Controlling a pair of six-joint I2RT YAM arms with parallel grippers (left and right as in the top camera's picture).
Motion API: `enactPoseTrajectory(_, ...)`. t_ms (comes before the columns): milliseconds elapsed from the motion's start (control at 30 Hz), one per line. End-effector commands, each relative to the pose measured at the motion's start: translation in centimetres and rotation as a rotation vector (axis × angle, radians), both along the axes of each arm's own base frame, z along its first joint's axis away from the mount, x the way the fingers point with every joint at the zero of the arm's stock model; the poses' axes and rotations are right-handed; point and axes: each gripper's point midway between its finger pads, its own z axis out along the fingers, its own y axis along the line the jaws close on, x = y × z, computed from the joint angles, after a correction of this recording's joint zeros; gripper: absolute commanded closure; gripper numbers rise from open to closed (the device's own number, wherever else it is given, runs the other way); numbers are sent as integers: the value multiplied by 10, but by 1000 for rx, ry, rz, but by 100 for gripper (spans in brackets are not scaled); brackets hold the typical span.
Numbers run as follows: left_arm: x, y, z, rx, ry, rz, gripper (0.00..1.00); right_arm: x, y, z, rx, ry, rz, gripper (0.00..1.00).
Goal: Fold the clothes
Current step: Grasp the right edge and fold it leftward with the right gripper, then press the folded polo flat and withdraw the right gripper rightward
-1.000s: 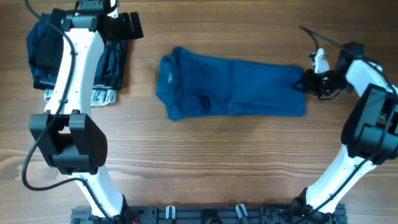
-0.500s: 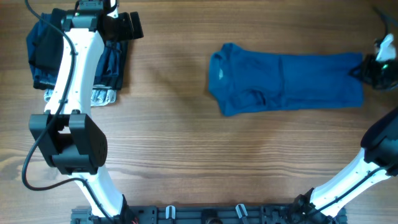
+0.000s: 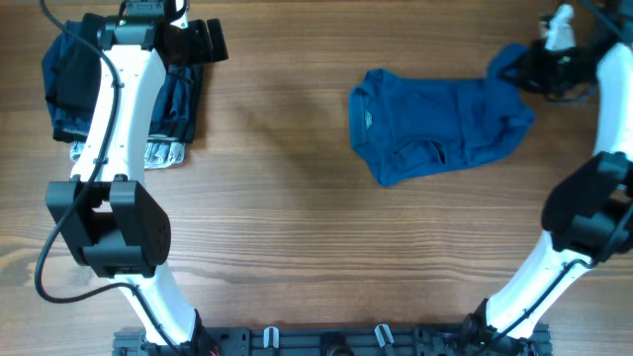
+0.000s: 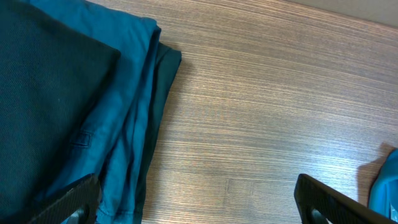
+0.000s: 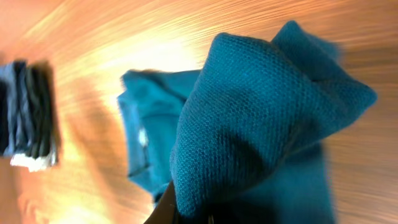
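Observation:
The neck end point(image 5: 160, 104) lies to the left of my right gripper in the overhead view, so I will sweep the lifted end over it, doubling the shirt point(image 5: 261, 118), and release.
The blue T-shirt point(image 3: 435, 127) lies bunched on the table at the right, neck to the left. Its right end is lifted off the table. My right gripper point(image 3: 524, 69) is shut on that end near the back right corner. In the right wrist view a fold of the shirt point(image 5: 261, 118) hangs from the jaws and fills the middle of the frame, and the neck with its label point(image 5: 142, 137) shows beyond. My left gripper point(image 4: 199, 202) is open and empty, above the table by the folded stack at the back left.
A stack of folded garments point(image 3: 69, 89) sits at the back left, with a black piece on top point(image 4: 43, 93), blue and dark navy layers point(image 4: 134, 124), and a light grey speckled piece point(image 3: 163, 153) at its front edge.
My right gripper dragged the shirt to the right, then lifted its end and carried it back toward the left and rear, so the shirt is bunched shorter. The left arm has not moved.

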Motion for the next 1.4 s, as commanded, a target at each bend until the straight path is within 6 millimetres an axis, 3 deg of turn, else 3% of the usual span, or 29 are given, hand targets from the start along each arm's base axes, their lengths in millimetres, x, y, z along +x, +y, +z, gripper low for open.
enactPoseTrajectory(0,0,2,-4,6,6,3,0,5,58,30,48,-64,103,96)
enactPoseTrajectory(33,0,2,-4,6,6,3,0,4,79,30,49,-62,148,96)
enactPoseTrajectory(100,0,2,-4,6,6,3,0,1,96,26,21,-47,185,95)
enactPoseTrajectory(267,0,2,-4,6,6,3,0,-15,108,-3,-224,57,239,95)
enactPoseTrajectory(333,0,2,-4,6,6,3,0,-21,124,-9,-252,65,292,95)
enactPoseTrajectory(533,0,2,-4,6,6,3,0,-18,173,-25,-265,1,401,85)
enactPoseTrajectory(700,0,2,-4,6,6,3,0,-21,192,-42,-263,-8,437,84)
enactPoseTrajectory(767,0,2,-4,6,6,3,0,-23,196,-47,-261,-1,441,77)
enactPoseTrajectory(900,0,2,-4,6,6,3,0,-14,206,-44,-205,-6,351,76)
enactPoseTrajectory(1000,0,2,-4,6,6,3,0,-13,221,-35,-115,-45,393,71)
enactPoseTrajectory(1100,1,2,-4,6,6,3,0,-5,212,-25,-149,-96,413,69)
enactPoseTrajectory(1233,0,2,-4,6,6,3,0,8,178,-4,-156,-130,314,70)
enactPoseTrajectory(1367,1,2,-4,6,6,3,0,13,126,-5,-177,-101,208,96)
